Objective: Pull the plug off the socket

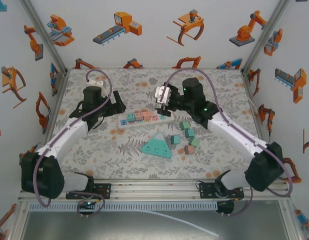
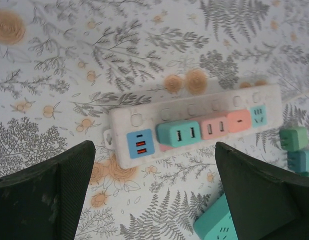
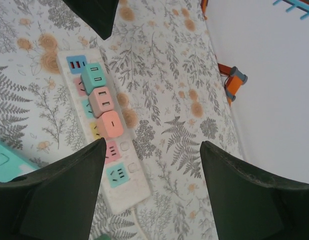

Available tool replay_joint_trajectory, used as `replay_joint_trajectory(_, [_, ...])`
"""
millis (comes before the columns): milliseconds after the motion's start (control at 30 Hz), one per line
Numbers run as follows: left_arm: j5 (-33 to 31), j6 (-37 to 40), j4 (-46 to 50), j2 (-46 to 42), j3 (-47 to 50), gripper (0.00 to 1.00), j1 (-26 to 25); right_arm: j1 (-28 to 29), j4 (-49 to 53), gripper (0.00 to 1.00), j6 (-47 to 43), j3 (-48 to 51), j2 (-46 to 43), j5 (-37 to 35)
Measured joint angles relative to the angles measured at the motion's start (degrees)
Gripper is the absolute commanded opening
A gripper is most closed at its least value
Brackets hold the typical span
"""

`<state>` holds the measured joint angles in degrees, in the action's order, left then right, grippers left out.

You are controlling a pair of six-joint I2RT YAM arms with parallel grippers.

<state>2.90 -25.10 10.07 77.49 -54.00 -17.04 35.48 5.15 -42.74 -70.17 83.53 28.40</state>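
Next, my right gripper lowers toward the power strip's USB end to the salmon plug (image 2: 239, 120), turning to match the slanted power strip. It then closes across the plug's sides.
A white power strip (image 1: 126, 123) lies mid-table with three plugs in a row on it: a teal plug (image 2: 178, 134), a pink plug (image 2: 214, 127) and a salmon plug (image 2: 239, 120). The right wrist view shows the strip (image 3: 131, 185) with the teal plug (image 3: 93, 77), pink plug (image 3: 101, 101) and salmon plug (image 3: 110, 124) on it. My left gripper (image 2: 154, 195) hovers open just short of the strip's USB end. My right gripper (image 3: 151, 170) is open above the strip's cable end, offset to its far side, with nothing between its fingers (image 3: 59, 195).
A teal triangular socket (image 1: 157, 146) lies near the strip, toward me. Several loose teal and pink cube plugs (image 1: 187, 135) sit to its right. Walls (image 3: 274, 90) enclose the table.
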Motion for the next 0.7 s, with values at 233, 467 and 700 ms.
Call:
replay_joint_trajectory(233, [0.55,-2.91,4.92,6.25,-3.78,0.98,1.38,0.28,8.0,0.69,-6.4,-10.36,14.99,0.35])
replay_joint_trajectory(467, [0.96,-4.22,7.65,10.78,-4.87,0.92,1.38,0.28,13.09,0.68,-9.31,-16.68,26.8,0.55])
replay_joint_trajectory(700, [1.99,-5.33,8.96,15.08,-5.44,0.82,1.38,0.28,14.8,0.6,-9.77,-19.19,32.59,1.51])
